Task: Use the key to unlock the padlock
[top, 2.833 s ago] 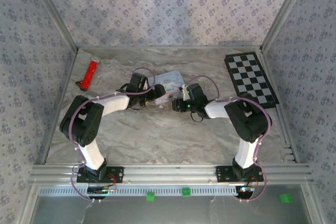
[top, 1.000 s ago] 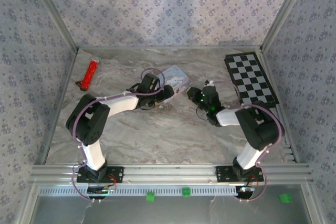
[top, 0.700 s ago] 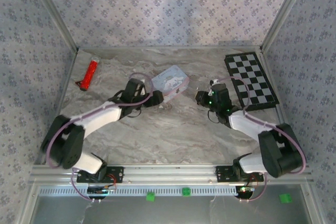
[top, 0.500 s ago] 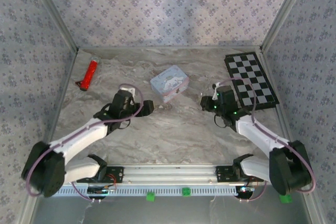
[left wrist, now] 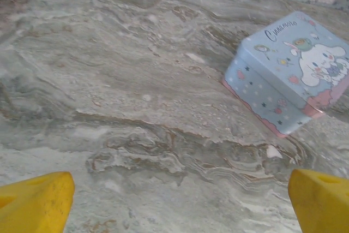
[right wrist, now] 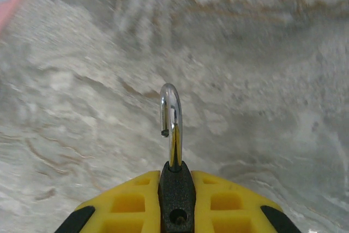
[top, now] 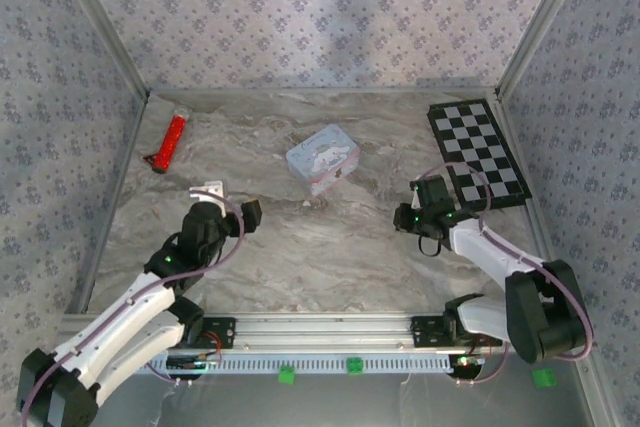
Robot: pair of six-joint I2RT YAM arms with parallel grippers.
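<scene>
The robot's right gripper will next lower the padlock (right wrist: 175, 186) onto the bare marble below and open its fingers to let go of it, because the shackle is already open.
The padlock (right wrist: 175, 186), a small black block, is pinched between the yellow fingers (right wrist: 128, 203) of my right gripper (right wrist: 176, 203). Its silver shackle (right wrist: 173, 118) stands up with its free end out of the body, above bare marble. From above, the right gripper (top: 406, 217) hangs right of centre, below the checkerboard. My left gripper (left wrist: 180, 205) is open, with its yellow fingertips (left wrist: 38, 203) far apart and nothing between them; it sits at the near left (top: 250, 213), facing the tin. A tiny pale bit (left wrist: 271, 151) lies by the tin's near corner; I cannot tell whether it is the key.
A pastel blue cartoon tin (top: 323, 159) (left wrist: 292, 75) lies mid-table, between the arms and farther back. A red stick-like tool (top: 172, 139) lies at the back left, and a checkerboard (top: 480, 152) at the back right. Patterned walls close in three sides.
Both arms have drawn back from the tin toward the near edge, the left to the left and the right to the right, still carrying the padlock. The tin now stands alone.
</scene>
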